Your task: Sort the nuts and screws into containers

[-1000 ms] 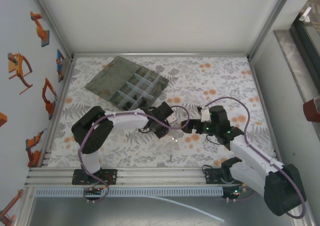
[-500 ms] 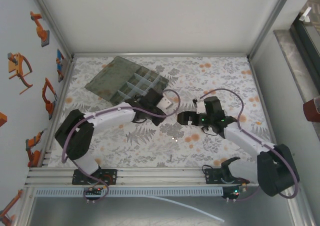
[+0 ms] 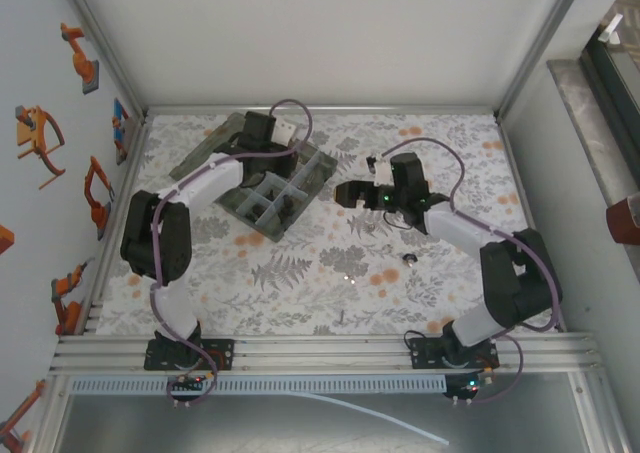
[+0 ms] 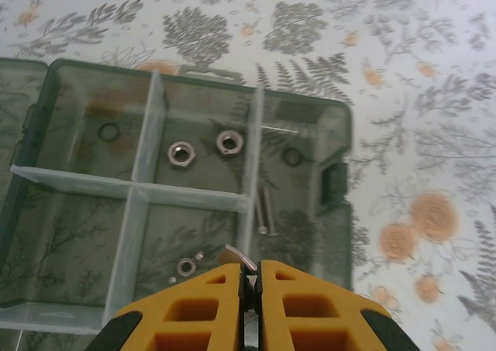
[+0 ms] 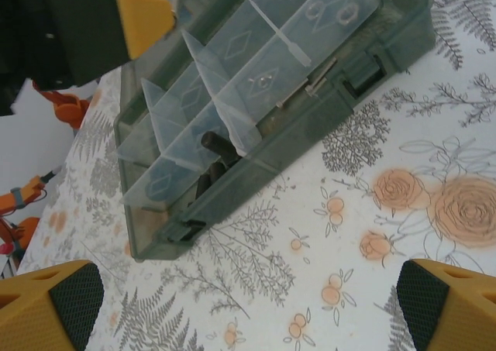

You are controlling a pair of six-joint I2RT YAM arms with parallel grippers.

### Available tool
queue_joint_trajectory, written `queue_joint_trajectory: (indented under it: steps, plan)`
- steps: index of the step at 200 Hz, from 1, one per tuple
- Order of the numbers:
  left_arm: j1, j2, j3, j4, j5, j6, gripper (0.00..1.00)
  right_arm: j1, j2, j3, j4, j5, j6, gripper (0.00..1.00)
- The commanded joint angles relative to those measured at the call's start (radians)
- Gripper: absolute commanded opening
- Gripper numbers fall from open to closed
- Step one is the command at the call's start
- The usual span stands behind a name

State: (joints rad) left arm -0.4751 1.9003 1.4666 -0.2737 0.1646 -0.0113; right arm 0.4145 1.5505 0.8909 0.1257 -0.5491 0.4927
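Note:
My left gripper will move gently down over the small nut's compartment to release, because the small metal piece it holds belongs with the nut already lying there.
The grey organiser box point(image 3: 300, 188) lies open at the table's back left, its containers point(image 4: 198, 138) split by pale dividers. Two silver hex nuts point(image 4: 180, 153) share one compartment. Long screws point(image 4: 263, 211) lie in the one beside it, and a small nut point(image 4: 186, 267) sits nearer me. My left gripper point(image 4: 249, 267) hovers over a divider, shut on a small silvery curved piece point(image 4: 236, 256); nut or screw, I cannot tell. My right gripper point(image 3: 342, 193) stands wide open over bare table point(image 5: 248, 320), just right of the box point(image 5: 271, 126). Dark screws point(image 5: 215, 153) lie in a near compartment.
The flat lid point(image 3: 212, 151) lies folded out to the box's left. A small dark ring-like piece point(image 3: 408, 260) and tiny bright bits point(image 3: 346, 277) lie loose mid-table. Another small piece point(image 3: 340, 318) is near the front rail. White walls close the back and sides.
My left arm swung from mid-table up over the box and its jaws closed on the small piece. My right arm stretched forward to the box's right side, still open.

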Motion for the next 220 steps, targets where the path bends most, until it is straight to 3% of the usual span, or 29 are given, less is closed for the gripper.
queue_joint_trajectory:
  steps: [1,55,90,121,152,180,220]
  plan:
    - [0.012,0.069,0.077,-0.063,-0.016,-0.027,0.06,-0.006,0.044,0.057,0.037,-0.030,-0.008,0.99]
    - [0.012,0.173,0.128,-0.079,-0.041,-0.047,0.07,-0.006,0.076,0.047,0.078,-0.052,0.019,0.98]
    - [-0.009,0.173,0.127,-0.085,-0.065,-0.049,0.15,-0.006,0.040,0.014,0.060,-0.050,0.000,0.98]
    - [-0.056,0.114,0.131,-0.104,-0.187,-0.032,0.24,-0.011,-0.005,-0.033,0.080,-0.063,-0.016,0.98]
    - [-0.119,0.004,0.081,-0.115,-0.300,-0.043,0.25,-0.020,-0.071,-0.041,-0.013,-0.058,-0.039,0.98]
    - [-0.189,-0.120,-0.015,-0.098,-0.320,-0.075,0.27,-0.020,-0.184,-0.115,-0.172,0.065,-0.065,0.98]
    - [-0.313,-0.241,-0.187,-0.095,-0.311,-0.137,0.28,-0.022,-0.365,-0.297,-0.211,0.110,-0.026,0.98]
